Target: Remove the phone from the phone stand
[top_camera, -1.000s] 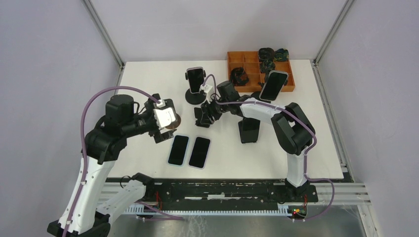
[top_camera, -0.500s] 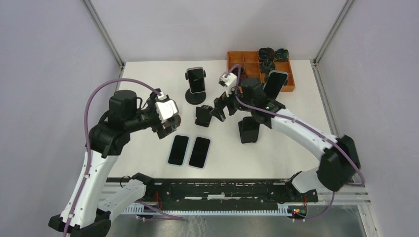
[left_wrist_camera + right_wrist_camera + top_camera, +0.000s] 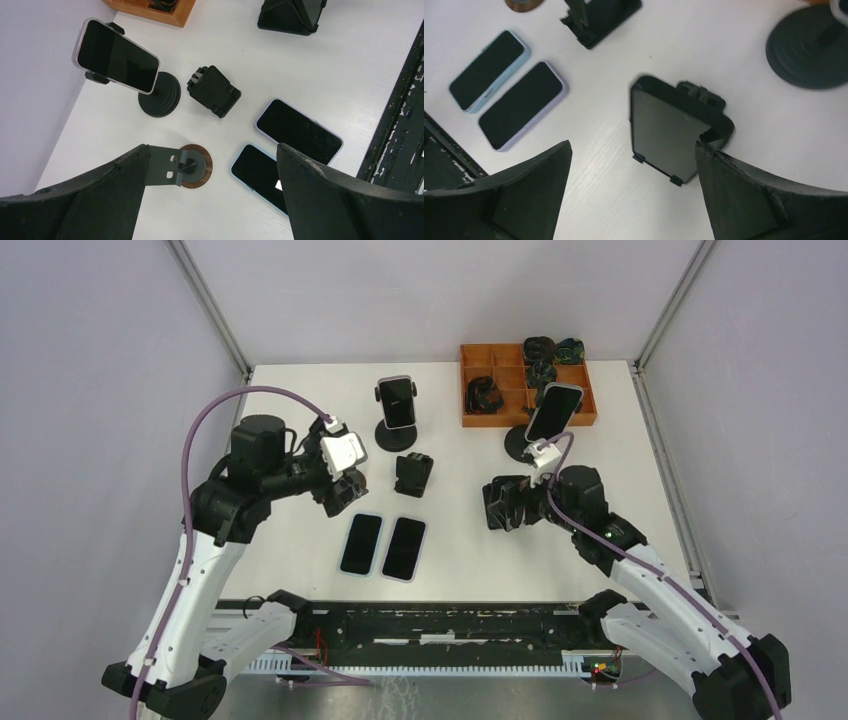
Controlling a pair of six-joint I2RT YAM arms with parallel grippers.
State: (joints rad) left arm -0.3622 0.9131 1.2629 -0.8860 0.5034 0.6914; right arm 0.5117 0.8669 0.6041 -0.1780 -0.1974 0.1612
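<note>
The robot's open right gripper needs to move down onto the side edge of the empty black stand next, away from the flat phones, because that edge is clear.
Two phones stand in phone stands. One phone [image 3: 397, 401] [image 3: 116, 56] sits on a black round-base phone stand [image 3: 396, 436] [image 3: 160, 100] at the back middle. The other phone [image 3: 553, 412] leans on a stand by the orange tray, its base [image 3: 806, 55] showing in the right wrist view. Two more phones [image 3: 361, 543] [image 3: 404, 548] lie flat at the front. My left gripper [image 3: 340, 492] [image 3: 212, 148] hangs open over a brown disc stand [image 3: 192, 166], holding nothing. My right gripper [image 3: 498, 506] [image 3: 632, 145] is open above an empty black stand [image 3: 674, 127].
A small black folding stand [image 3: 413, 474] [image 3: 214, 91] sits mid-table. The orange tray [image 3: 580, 420] with dark items stands at the back right. The white table [image 3: 300, 410] is walled on three sides, with a black rail along the front edge.
My right arm has swung from the middle of the table to the front right, over the empty black stand, and its jaws have widened. My left gripper has shifted slightly toward the back.
</note>
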